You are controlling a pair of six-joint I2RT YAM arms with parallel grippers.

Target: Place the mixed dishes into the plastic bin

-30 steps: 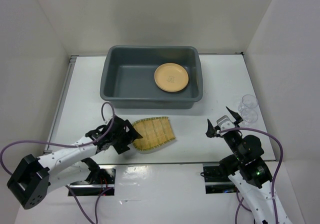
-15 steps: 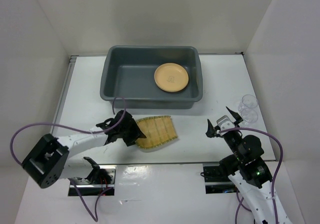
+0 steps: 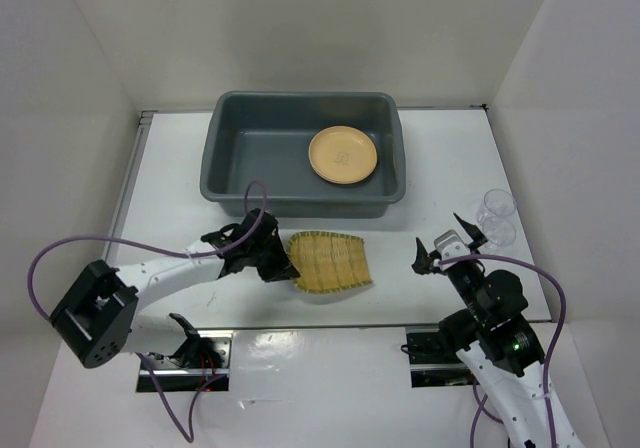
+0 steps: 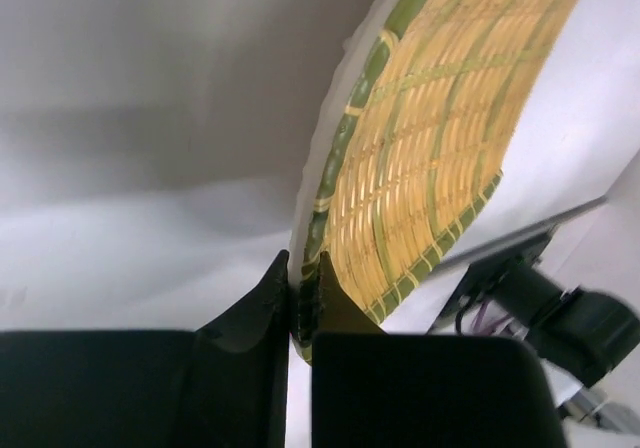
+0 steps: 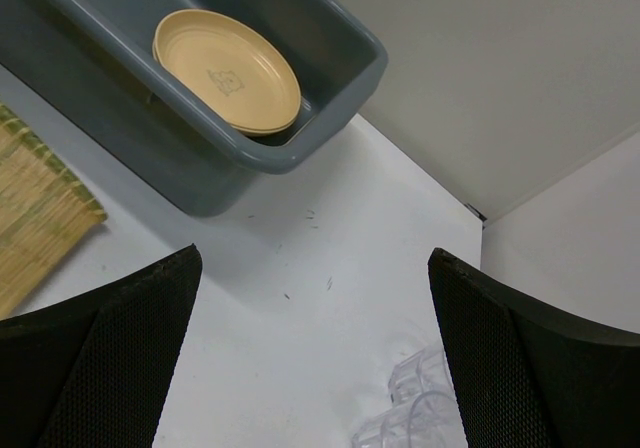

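The tan-orange plate [image 3: 342, 155] lies outward of my left gripper, so the gripper will go up and outward over the bin's side, lower the tray [image 3: 330, 262] onto that plate and let go of the tray.
The yellow-green woven bamboo tray [image 3: 330, 262] is held up off the white table just in front of the plastic bin [image 3: 300, 204]. My left gripper [image 3: 283, 265] is shut on the tray's left rim; in the left wrist view the two fingertips [image 4: 300, 273] pinch the green edge of the tray [image 4: 430, 148]. A tan-orange plate [image 3: 342, 155] sits inside the bin at its right end. Two clear cups [image 3: 497, 218] stand near the right wall. My right gripper [image 3: 440, 240] hovers open, left of the cups, with nothing between its fingers [image 5: 312, 258].
White walls close in the table on three sides. The right wrist view shows the bin's corner [image 5: 250, 158], the plate [image 5: 225, 68], a corner of the tray [image 5: 40, 218] and the cups [image 5: 420, 408]. Arm bases and cables sit at the near edge.
My left gripper moved right onto the tray's left rim and shut on it. The tray slid right and turned a little. The right arm has not moved.
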